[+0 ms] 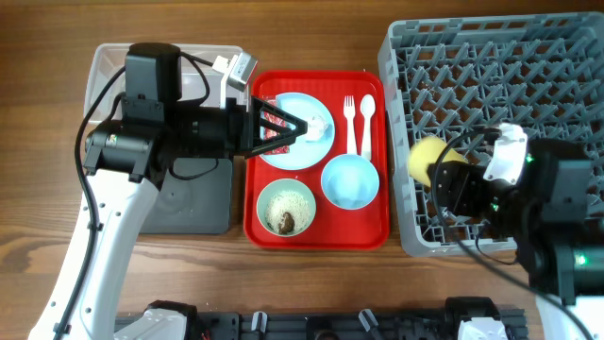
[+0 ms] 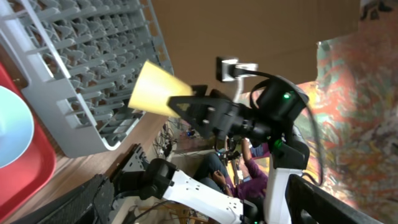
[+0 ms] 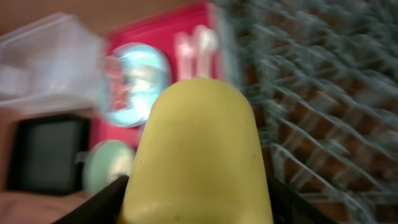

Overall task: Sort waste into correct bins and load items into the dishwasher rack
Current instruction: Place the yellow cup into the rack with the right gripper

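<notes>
The yellow cup [image 1: 427, 156] is still hanging above the empty rack. I will next move my right gripper down into the rack's near end, beside the rack's edge by the red tray.
My right gripper [image 1: 439, 170] is shut on the small yellow cup [image 1: 427, 156] and holds it over the left edge of the grey dishwasher rack [image 1: 528, 66]; the cup fills the right wrist view [image 3: 199, 155]. My left gripper [image 1: 288, 129] hovers over the light blue plate [image 1: 302, 153], which carries the red wrapper [image 1: 276, 123] and white tissue [image 1: 322, 123]. Its fingers look spread, with nothing between them. The blue bowl [image 1: 351, 181], the green bowl [image 1: 286, 210] with food scraps, the fork [image 1: 349, 118] and the spoon [image 1: 367, 118] lie on the red tray [image 1: 377, 231].
The clear tub [image 1: 109, 71] stands at the back left, partly under my left arm. The black tray [image 1: 193, 203] lies in front of it, left of the red tray. The rack takes up the right side of the table.
</notes>
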Controlling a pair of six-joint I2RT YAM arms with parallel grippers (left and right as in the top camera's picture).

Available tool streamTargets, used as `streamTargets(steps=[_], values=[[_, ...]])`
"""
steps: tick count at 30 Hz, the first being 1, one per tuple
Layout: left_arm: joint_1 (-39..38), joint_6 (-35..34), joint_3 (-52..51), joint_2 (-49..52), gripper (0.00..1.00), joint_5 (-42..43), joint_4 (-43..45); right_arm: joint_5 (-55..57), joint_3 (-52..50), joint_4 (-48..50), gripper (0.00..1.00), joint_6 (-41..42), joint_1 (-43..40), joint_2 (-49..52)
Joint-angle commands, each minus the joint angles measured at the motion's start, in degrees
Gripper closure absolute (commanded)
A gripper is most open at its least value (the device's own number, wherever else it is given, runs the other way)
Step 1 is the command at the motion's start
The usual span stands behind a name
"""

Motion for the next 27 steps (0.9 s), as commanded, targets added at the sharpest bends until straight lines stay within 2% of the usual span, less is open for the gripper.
streamTargets(steps=[1, 9, 10, 14, 16, 18, 21, 23, 24, 25, 27], values=[[0.2, 0.5, 0.6, -0.2, 0.10, -1.8, -0.2, 15.0, 0.7, -3.7, 0.55, 3.3, -0.2, 5.1], [0.2, 3.8, 0.6, -0.2, 0.09, -2.6, -4.7, 14.0, 0.7, -5.2, 0.54, 4.0, -0.2, 21.0], [0.2, 3.8, 0.6, -0.2, 0.09, -3.5, -5.4, 13.0, 0.7, -4.7, 0.49, 3.7, -0.2, 23.2], [0.2, 5.1, 0.6, -0.2, 0.09, -5.2, -6.9, 9.3, 0.9, -3.9, 0.15, 2.7, -0.2, 26.1], [0.0, 5.0, 0.6, -0.2, 0.07, -7.2, -7.7, 10.4, 2.3, -3.4, 0.05, 2.7, -0.2, 25.6], [-0.5, 5.1, 0.6, -0.2, 0.06, -10.0, -8.5, 10.8, 4.4, -3.2, 0.03, 2.7, -0.2, 24.5], [-2.6, 5.1, 0.6, -0.2, 0.06, -17.7, -10.2, 10.5, 8.7, -2.5, 0.03, 2.6, -0.1, 21.5], [-5.1, 5.0, 0.6, -0.2, 0.10, -27.0, -12.2, 7.5, 11.0, 0.1, 0.03, 1.0, -0.1, 18.5], [-7.1, 5.0, 0.6, -0.1, 0.12, -33.6, -13.7, 5.3, 11.6, 1.8, 0.03, 0.3, -0.1, 17.1], [-11.1, 4.8, 0.6, 0.4, 0.13, -44.3, -16.2, 0.5, 11.8, 5.9, 0.03, -0.3, -0.1, 14.3], [-16.3, 3.5, 0.5, 1.8, 0.18, -54.7, -18.9, -2.8, 11.8, 9.5, 0.03, 0.0, -0.1, 11.9]])
